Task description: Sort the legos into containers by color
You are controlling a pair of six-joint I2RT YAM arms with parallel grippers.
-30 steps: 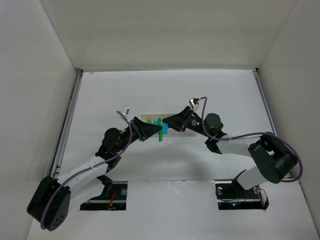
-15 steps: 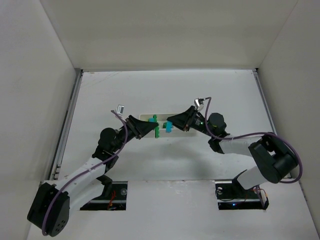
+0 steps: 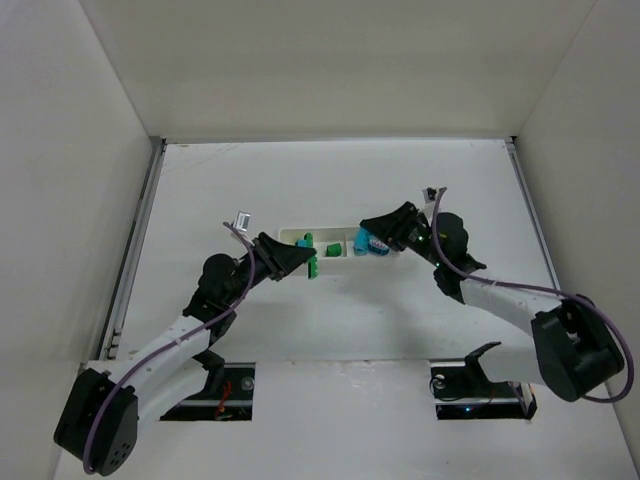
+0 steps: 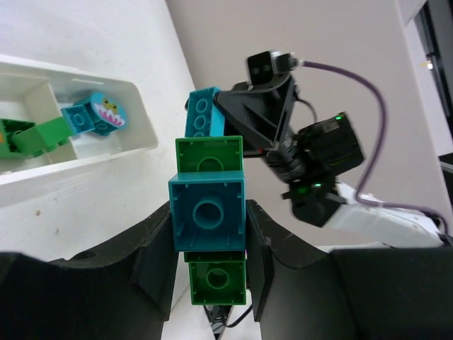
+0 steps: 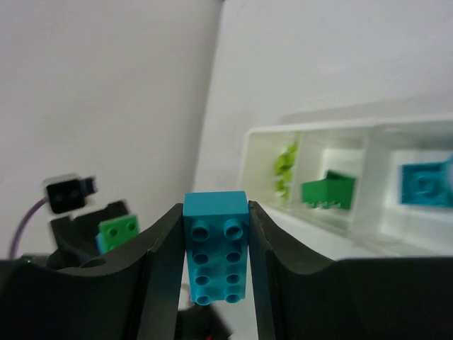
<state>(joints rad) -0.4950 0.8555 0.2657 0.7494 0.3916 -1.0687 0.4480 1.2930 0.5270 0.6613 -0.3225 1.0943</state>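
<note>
My right gripper needs to tip down next over the tray's end section with cyan pieces to let go of the single cyan brick (image 5: 216,248), because that section is below the gripper.
My left gripper (image 3: 310,263) is shut on a stack of legos (image 4: 208,221): a teal brick between two green ones, held just in front of the tray's left end. My right gripper (image 3: 362,243) is shut on a single cyan brick (image 5: 216,248), studs toward its camera, hovering over the containers (image 3: 292,235), a white three-compartment tray. In the right wrist view the tray (image 5: 318,120) holds yellow-green pieces (image 5: 285,170), a green brick (image 5: 327,190) and a cyan brick (image 5: 425,184), one colour per compartment. The two grippers are apart.
White walls enclose the white table on the left, back and right. Both arms reach inward from the near edge, their purple cables arching over them. A round cyan piece with a face (image 4: 106,113) lies in the tray's end compartment.
The two grippers held one joined cluster and pulled it apart. My right gripper has moved right over the tray with the cyan brick. The left one keeps the green and teal stack.
</note>
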